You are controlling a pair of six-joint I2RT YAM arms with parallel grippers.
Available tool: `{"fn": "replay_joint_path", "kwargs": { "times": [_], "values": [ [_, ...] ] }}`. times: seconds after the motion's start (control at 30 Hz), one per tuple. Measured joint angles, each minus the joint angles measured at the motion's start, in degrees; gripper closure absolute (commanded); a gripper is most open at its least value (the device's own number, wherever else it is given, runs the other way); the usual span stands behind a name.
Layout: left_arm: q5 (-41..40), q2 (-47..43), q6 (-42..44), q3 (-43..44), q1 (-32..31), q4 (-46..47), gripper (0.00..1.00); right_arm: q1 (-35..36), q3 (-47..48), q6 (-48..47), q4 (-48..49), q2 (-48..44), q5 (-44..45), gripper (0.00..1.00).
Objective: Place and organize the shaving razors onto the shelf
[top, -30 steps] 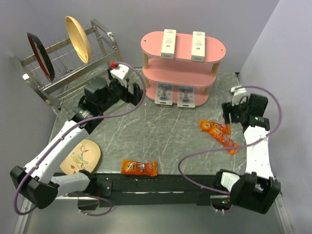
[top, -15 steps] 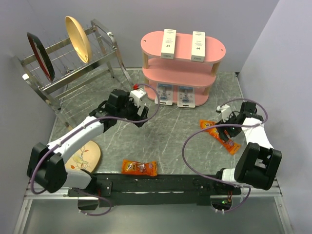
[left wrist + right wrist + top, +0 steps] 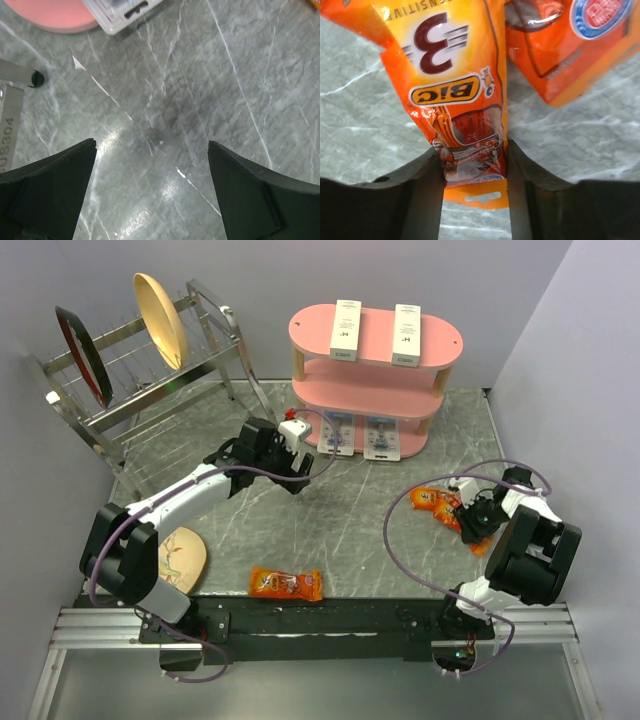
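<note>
The orange pack will come off the table next. My right gripper will lift it and swing it toward the pink shelf's middle board, above the one where the blister packs already are.
Two blue-and-white blister packs (image 3: 337, 432) (image 3: 383, 437) lie side by side on the bottom board of the pink shelf (image 3: 375, 335). My left gripper (image 3: 298, 462) is open and empty over bare table just in front of the left pack; its corner (image 3: 125, 12) and the pink base (image 3: 50, 12) show at the top of the left wrist view. My right gripper (image 3: 472, 165) is down at the table's right, jaws closed against the sides of an orange pack printed "BIC 3 Sensitive" (image 3: 455, 75), razors visible through it. A second orange pack (image 3: 565, 45) lies beside it.
Two white oblong boxes (image 3: 345, 328) (image 3: 406, 335) lie on the shelf's top board. A wire dish rack (image 3: 140, 370) with plates stands at the back left; its foot (image 3: 15, 75) is close to my left gripper. A third orange pack (image 3: 286, 584) and a plate (image 3: 175, 558) lie near the front.
My left arm came down from beside the rack to hover above the table in front of the left blister pack. My right arm dropped from above onto the orange packs and closed round one.
</note>
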Motion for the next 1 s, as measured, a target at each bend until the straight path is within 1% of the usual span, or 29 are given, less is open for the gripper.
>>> {"fn": "replay_joint_path", "kwargs": {
  "times": [0.03, 0.07, 0.13, 0.17, 0.23, 0.3, 0.37, 0.4, 0.47, 0.57, 0.67, 0.77, 0.87, 1.0],
  "values": [
    [-0.1, 0.0, -0.1, 0.0, 0.0, 0.7, 0.02, -0.2, 0.0, 0.3, 0.2, -0.1, -0.4, 0.77],
    [-0.1, 0.0, -0.2, 0.0, 0.0, 1.1, 0.02, -0.2, 0.0, 0.3, 0.3, -0.3, -0.9, 0.85],
    [0.0, -0.2, -1.1, -0.1, 0.0, 2.2, 0.03, 0.2, 0.0, 0.8, 0.2, -1.3, -1.5, 0.89],
    [0.1, -0.4, -1.7, -0.4, 0.0, 2.8, 0.03, 0.8, 0.2, 1.5, -0.2, -2.3, -2.0, 0.94],
    [0.5, -1.2, -3.3, -1.2, -0.2, 3.7, 0.03, 2.5, 0.9, 3.1, -1.9, -5.7, -3.2, 1.0],
    [1.0, -2.5, -4.9, -2.6, -0.5, 4.8, 0.03, 5.1, 3.2, 5.3, -4.2, -10.2, -4.7, 1.0],
    [1.4, -3.6, -6.3, -3.9, -1.0, 6.3, 0.03, 9.2, 6.2, 9.1, -5.2, -15.0, -5.1, 1.0],
    [1.4, -4.2, -7.1, -4.5, -1.2, 6.8, 0.03, 12.3, 8.0, 11.5, -5.2, -17.5, -5.0, 1.0],
    [1.4, -4.9, -8.7, -5.6, -1.5, 7.9, 0.03, 18.8, 11.2, 17.3, -4.8, -21.2, -5.3, 1.0],
    [1.3, -5.0, -10.4, -6.3, -1.7, 9.0, 0.03, 28.0, 15.6, 30.4, -1.7, -24.0, -3.9, 1.0],
    [1.3, -5.0, -11.9, -6.4, -1.7, 9.3, 0.04, 31.6, 20.0, 44.0, 1.4, -22.1, -0.2, 1.0],
    [1.3, -4.8, -13.2, -6.2, -1.7, 9.3, 0.04, 32.7, 26.8, 57.2, 4.1, -15.7, 5.0, 1.0],
    [1.2, -3.8, -13.7, -5.1, -2.0, 9.0, 0.04, 32.9, 30.4, 65.7, 6.9, -10.4, 8.9, 1.0],
    [1.2, -0.8, -13.7, -1.4, -2.9, 8.7, 0.04, 33.0, 32.8, 72.3, 7.8, -5.6, 12.2, 1.0]
  ]
}}
